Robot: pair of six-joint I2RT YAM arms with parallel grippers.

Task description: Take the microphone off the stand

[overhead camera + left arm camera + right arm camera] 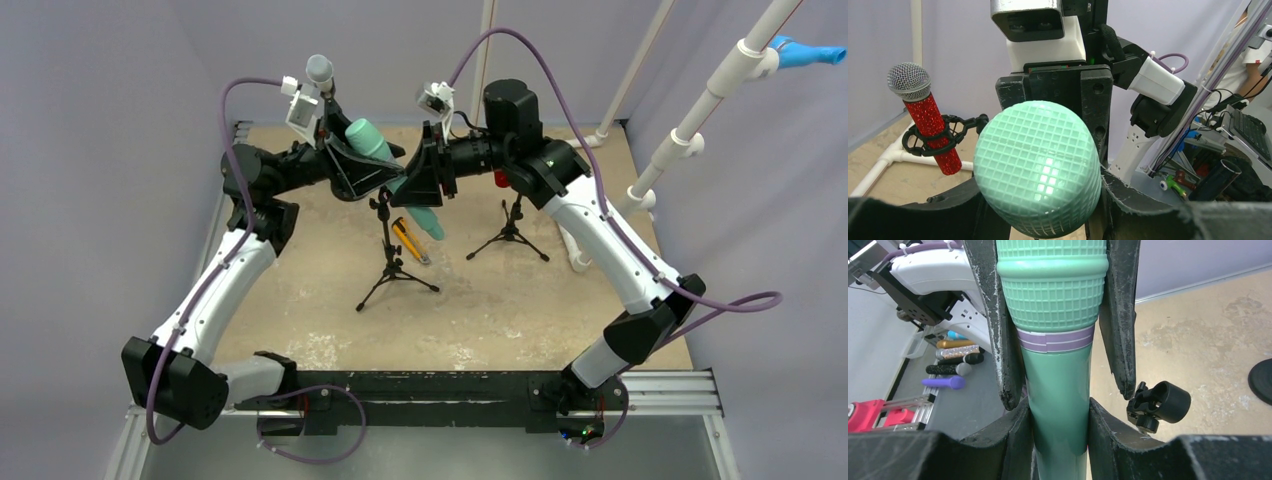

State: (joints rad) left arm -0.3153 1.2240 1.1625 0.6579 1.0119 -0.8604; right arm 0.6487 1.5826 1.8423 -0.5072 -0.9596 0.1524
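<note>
Next, my left gripper carries the microphone down and left in the top view to bare tabletop clear of the stand and releases it there.
A teal microphone (400, 175) hangs tilted in the air above the black tripod stand (392, 262). The stand's clip (1160, 402) is empty and sits just below and to one side of the handle. My right gripper (1059, 410) is shut on the smooth teal handle. My left gripper (1045, 192) holds the gridded head (1038, 165), with a finger pressed against each side of it, as the right wrist view also shows.
A second tripod (510, 228) stands at the right and holds a red glitter microphone (928, 120) in its clip. A yellow tool (408, 238) lies on the table by the first stand. White pipes (700, 110) run along the back right.
</note>
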